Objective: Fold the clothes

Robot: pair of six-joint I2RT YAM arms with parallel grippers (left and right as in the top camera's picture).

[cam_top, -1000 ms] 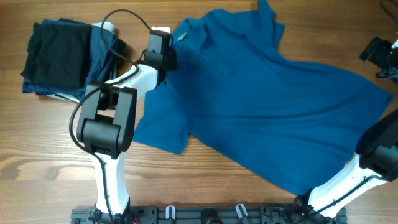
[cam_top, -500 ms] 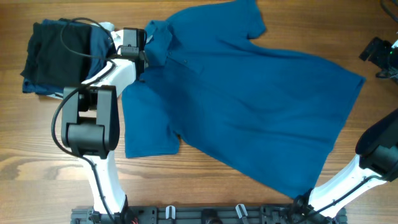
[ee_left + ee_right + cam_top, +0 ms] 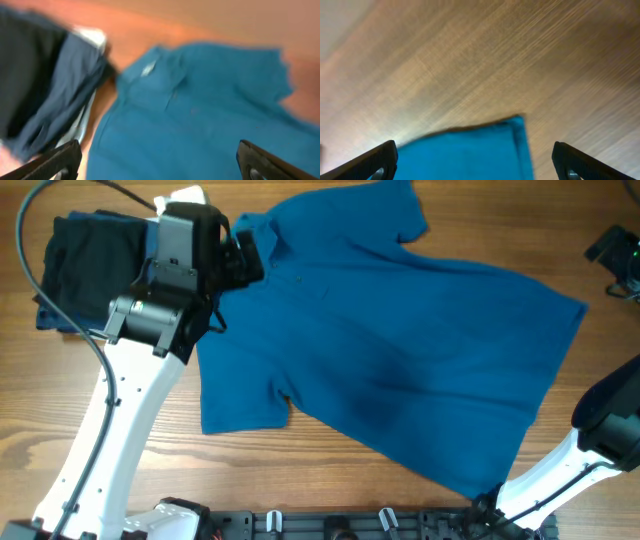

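I should next bring my right gripper down toward the left in the overhead view, onto the fabric by the shirt's far hem corner [image 3: 561, 317] [image 3: 494, 152], which is below it on that side.
The clothes, a medium-blue polo shirt [image 3: 400, 350], lie spread across the wooden table with the collar [image 3: 262, 242] at the upper left. My left gripper [image 3: 245, 260] hovers over the collar area, raised off the fabric. In the blurred left wrist view the collar [image 3: 150, 70] and placket show between the wide-apart fingers of the left gripper [image 3: 160, 167], which is open and holds nothing. My right gripper [image 3: 612, 250] is at the far right edge. The right wrist view shows the right gripper [image 3: 480, 167] open above a hem corner of the shirt [image 3: 470, 152].
A stack of folded garments sits at the far left: black [image 3: 85, 265] on top, navy [image 3: 65, 100] and pale grey [image 3: 90, 37] beside it, close to the collar. Bare wood [image 3: 330, 470] lies along the front edge. The right arm's base [image 3: 437, 523] stands at the lower right.
The shirt was dragged to the left by its collar. My left gripper then opened, let go of the collar and lifted up. The right arm barely moved.
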